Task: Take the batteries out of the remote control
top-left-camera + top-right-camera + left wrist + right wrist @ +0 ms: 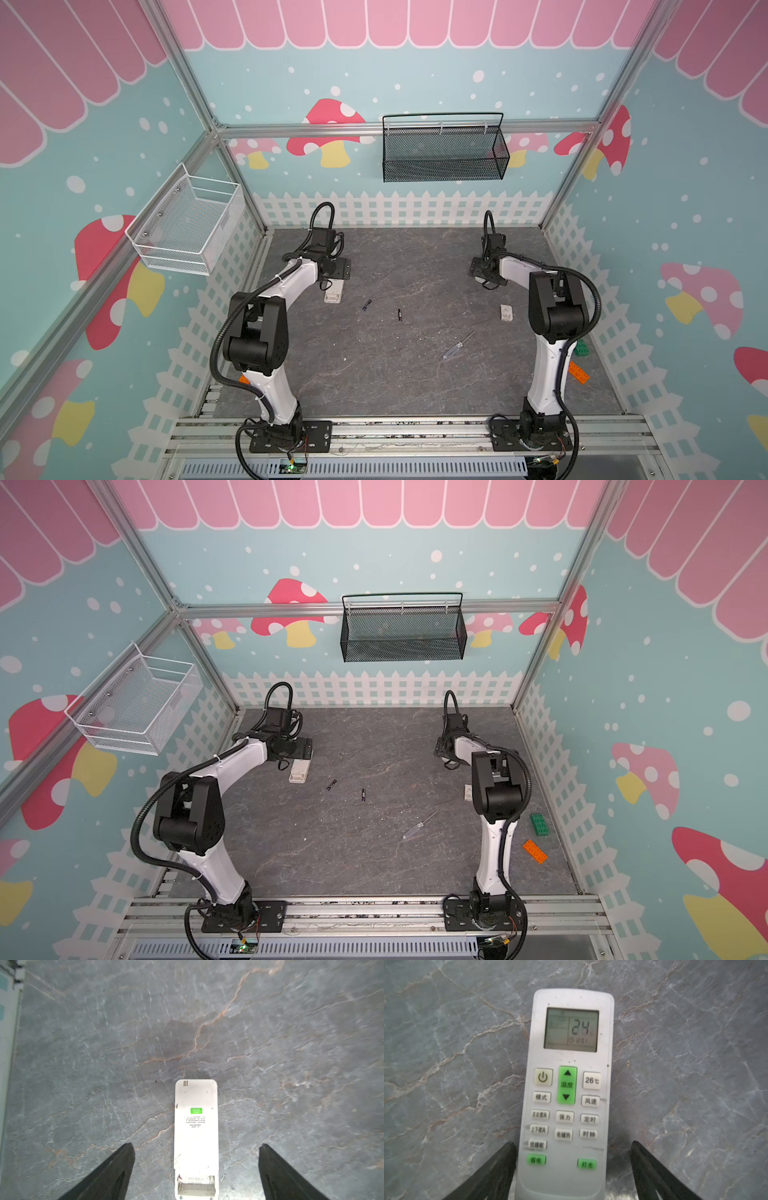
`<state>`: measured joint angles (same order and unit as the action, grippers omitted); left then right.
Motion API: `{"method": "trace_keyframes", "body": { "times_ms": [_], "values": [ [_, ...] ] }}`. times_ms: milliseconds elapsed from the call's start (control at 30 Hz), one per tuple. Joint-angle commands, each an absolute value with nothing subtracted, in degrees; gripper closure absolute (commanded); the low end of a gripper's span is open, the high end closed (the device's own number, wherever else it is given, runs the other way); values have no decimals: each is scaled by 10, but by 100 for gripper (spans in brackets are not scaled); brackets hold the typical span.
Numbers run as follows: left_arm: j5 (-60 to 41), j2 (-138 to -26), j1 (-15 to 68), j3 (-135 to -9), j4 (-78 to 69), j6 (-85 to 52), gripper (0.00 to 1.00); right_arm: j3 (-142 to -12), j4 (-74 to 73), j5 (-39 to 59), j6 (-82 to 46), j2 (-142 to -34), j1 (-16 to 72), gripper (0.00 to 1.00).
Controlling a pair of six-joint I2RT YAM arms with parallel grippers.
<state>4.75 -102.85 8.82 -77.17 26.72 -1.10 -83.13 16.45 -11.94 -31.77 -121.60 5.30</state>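
Next, my right gripper slides outward along the second remote control and closes across the small white buttons, since these lie outward of its fingers.
A white remote control (196,1126) lies face down on the grey table, its battery bay (196,1187) uncovered and looking empty. My left gripper (196,1146) is open, with its fingers well apart on either side of this remote (332,291) and not touching it. Two black batteries (366,305) (399,314) lie loose at mid table in both top views (331,785) (363,795). A second remote control (569,1084) lies face up with its display lit, between the fingers of my open right gripper (573,1143). One finger is at its edge and the other is clear. My right arm hides this remote in both top views.
A clear-handled screwdriver (458,346) lies right of centre. A small white flat piece (506,312) sits by the right arm. Green (539,825) and orange (535,851) bricks lie at the right edge. A white basket (187,224) and a black basket (442,149) hang on the walls.
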Motion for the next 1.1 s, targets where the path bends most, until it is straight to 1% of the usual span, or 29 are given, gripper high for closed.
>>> {"method": "trace_keyframes", "body": {
  "times_ms": [0, 67, 100, 167, 267, 367, 533, 633, 767, 867, 967, 1067],
  "values": [
    [35, -1001, 96, -753, 255, -16, 4, -838, 182, -114, -324, -1249, 52, 16],
    [32, -993, 96, -751, 253, -13, 2, -849, 183, -114, -315, -1266, 52, 20],
    [30, -991, 96, -754, 253, -9, 1, -854, 183, -114, -312, -1273, 51, 27],
    [24, -990, 97, -768, 262, 4, 1, -857, 183, -108, -313, -1277, 52, 29],
    [9, -988, 102, -800, 287, 45, 1, -856, 176, -104, -310, -1277, 51, 40],
    [-30, -983, 105, -826, 307, 79, 1, -852, 176, -104, -300, -1272, 52, 52],
    [-113, -969, 106, -872, 330, 155, 1, -838, 166, -109, -274, -1250, 51, 67],
    [-159, -964, 113, -896, 333, 238, 1, -827, 163, -96, -270, -1232, 51, 73],
    [-218, -969, 141, -953, 369, 362, 1, -809, 142, -63, -247, -1196, 51, 77],
    [-256, -971, 171, -996, 403, 455, 1, -775, 123, -20, -212, -1152, 51, 81],
    [-287, -975, 187, -1037, 407, 479, 1, -717, 82, 29, -176, -1096, 52, 83],
    [-342, -980, 190, -1067, 416, 502, 1, -669, 55, 61, -137, -1033, 52, 84]
  ]
}}
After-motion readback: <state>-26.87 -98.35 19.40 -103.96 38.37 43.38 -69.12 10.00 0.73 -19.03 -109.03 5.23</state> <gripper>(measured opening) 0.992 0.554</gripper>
